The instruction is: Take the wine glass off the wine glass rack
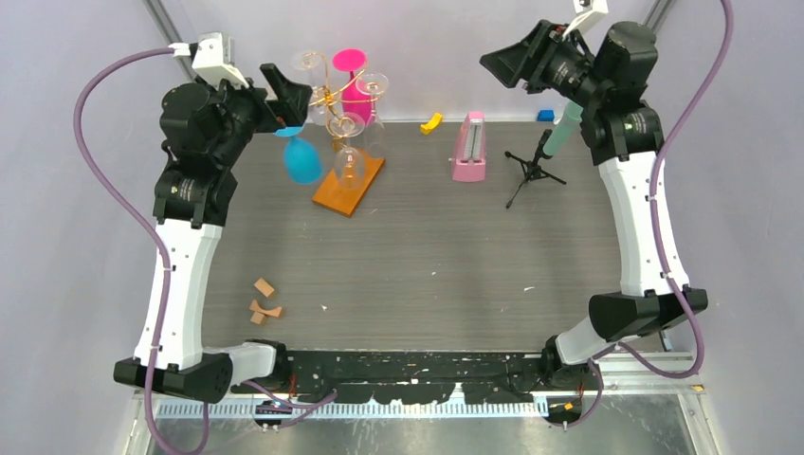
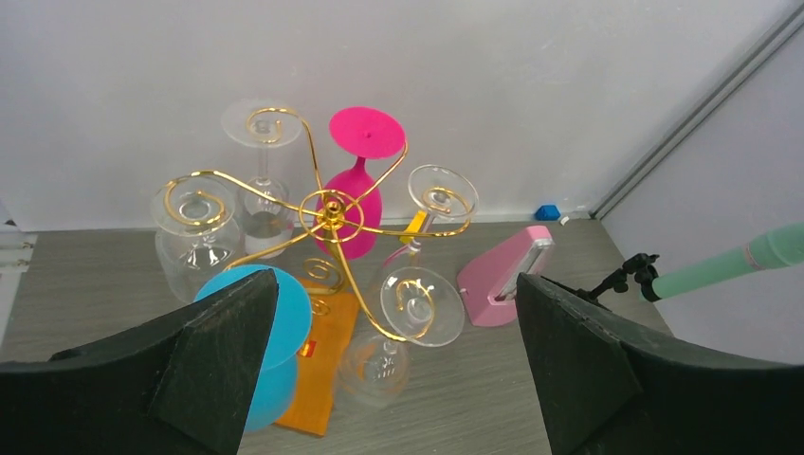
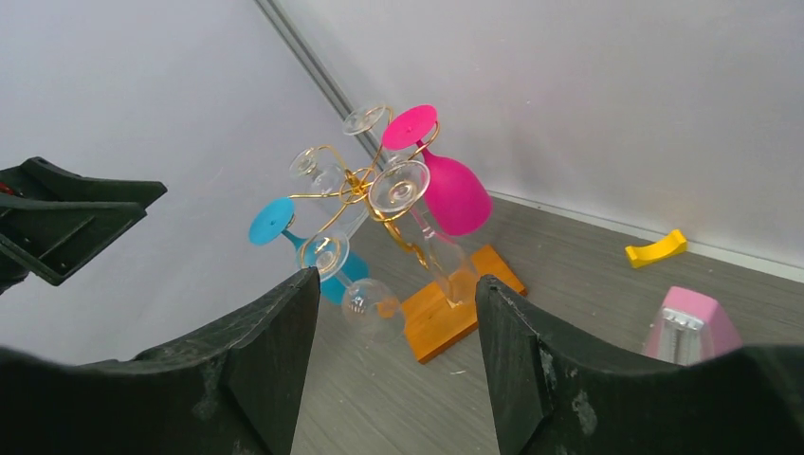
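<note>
Next I will sweep my right gripper down to the near clear glass's flat foot (image 1: 346,124) (image 3: 325,250), rolling to straddle the foot's edge, since the glass's foot lies below and left in the top view.
The wine glass rack (image 1: 334,98), gold wire with spiral arms on an orange base (image 1: 349,185), stands at the back left. Upside down around it are a pink glass (image 1: 356,87), a blue glass (image 1: 302,161) and several clear glasses (image 1: 351,163). My left gripper (image 1: 289,102) is open and empty, raised just left of the rack. In the left wrist view the rack (image 2: 332,210) lies between its fingers (image 2: 218,351), and the left finger overlaps the blue glass's foot (image 2: 284,308); contact cannot be told. My right gripper (image 1: 507,64) is open and empty, high at the back right; its wrist view shows the rack (image 3: 356,185) far off.
A pink metronome (image 1: 469,147), a yellow piece (image 1: 431,122), a small blue block (image 1: 545,116) and a black tripod holding a teal stick (image 1: 540,163) stand at the back right. Small wooden blocks (image 1: 264,299) lie near the front left. White walls enclose the table.
</note>
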Controlling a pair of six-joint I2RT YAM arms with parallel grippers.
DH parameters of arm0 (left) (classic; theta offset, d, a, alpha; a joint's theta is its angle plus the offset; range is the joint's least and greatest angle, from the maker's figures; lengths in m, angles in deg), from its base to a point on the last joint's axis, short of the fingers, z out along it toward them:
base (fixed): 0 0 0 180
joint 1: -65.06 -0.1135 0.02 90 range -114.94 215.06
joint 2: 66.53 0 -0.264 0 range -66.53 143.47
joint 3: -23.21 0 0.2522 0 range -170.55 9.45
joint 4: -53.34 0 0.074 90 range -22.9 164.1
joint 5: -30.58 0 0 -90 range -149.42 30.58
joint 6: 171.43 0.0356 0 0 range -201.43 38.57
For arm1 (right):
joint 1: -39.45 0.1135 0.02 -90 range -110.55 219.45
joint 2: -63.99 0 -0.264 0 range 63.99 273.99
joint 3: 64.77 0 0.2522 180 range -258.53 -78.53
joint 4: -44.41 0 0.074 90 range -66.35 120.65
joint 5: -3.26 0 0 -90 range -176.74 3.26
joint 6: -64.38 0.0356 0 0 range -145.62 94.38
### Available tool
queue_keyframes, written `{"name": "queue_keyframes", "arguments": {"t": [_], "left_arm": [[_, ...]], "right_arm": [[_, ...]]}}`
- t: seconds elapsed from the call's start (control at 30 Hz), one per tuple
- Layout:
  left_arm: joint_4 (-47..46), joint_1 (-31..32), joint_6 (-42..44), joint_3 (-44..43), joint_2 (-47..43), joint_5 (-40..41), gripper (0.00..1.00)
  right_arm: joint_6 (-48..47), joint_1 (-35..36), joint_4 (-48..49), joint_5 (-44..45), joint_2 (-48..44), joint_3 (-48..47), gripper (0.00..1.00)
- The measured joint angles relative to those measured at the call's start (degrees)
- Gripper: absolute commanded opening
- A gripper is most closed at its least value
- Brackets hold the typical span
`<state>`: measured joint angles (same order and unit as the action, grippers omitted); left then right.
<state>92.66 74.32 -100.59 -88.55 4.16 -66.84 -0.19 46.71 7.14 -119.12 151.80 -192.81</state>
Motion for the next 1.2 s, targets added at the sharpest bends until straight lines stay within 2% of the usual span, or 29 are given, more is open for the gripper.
{"name": "queue_keyframes", "arguments": {"t": [0.3, 0.37, 0.47, 0.63, 0.93, 1.07, 1.2], "left_arm": [[-2.67, 0.0, -1.44, 10.69, -5.6, -0.24, 1.0], [-2.71, 0.0, -1.66, 10.88, -5.81, -0.35, 1.0], [-3.02, 0.0, -2.23, 10.88, -5.81, -0.55, 1.0], [-3.02, 0.0, -3.48, 10.82, -4.87, -1.68, 1.0], [-2.8, 0.0, -4.68, 10.8, -1.55, -3.26, 1.0], [-2.58, 0.0, -4.68, 10.8, -1.18, -3.34, 1.0], [-2.6, 0.0, -4.57, 10.75, -1.18, -3.61, 1.0]], "right_arm": [[5.42, 3.1, 2.99, 0.11, 3.28, 1.62, 0.66], [7.08, 3.87, 3.87, 0.17, 3.82, 2.29, 0.67], [11.21, 5.57, 6.93, 0.42, 4.72, 4.22, 0.74], [19.3, 9.38, 10.64, 0.63, 8.66, 6.08, 0.76], [33.86, 17.2, 13.6, 0.26, 19.43, 8.76, 0.76], [41.31, 18.91, 19.58, -0.74, 20.96, 11.8, 0.75], [47.23, 19.61, 26.27, -1.53, 22.36, 12.11, 0.69]]}}
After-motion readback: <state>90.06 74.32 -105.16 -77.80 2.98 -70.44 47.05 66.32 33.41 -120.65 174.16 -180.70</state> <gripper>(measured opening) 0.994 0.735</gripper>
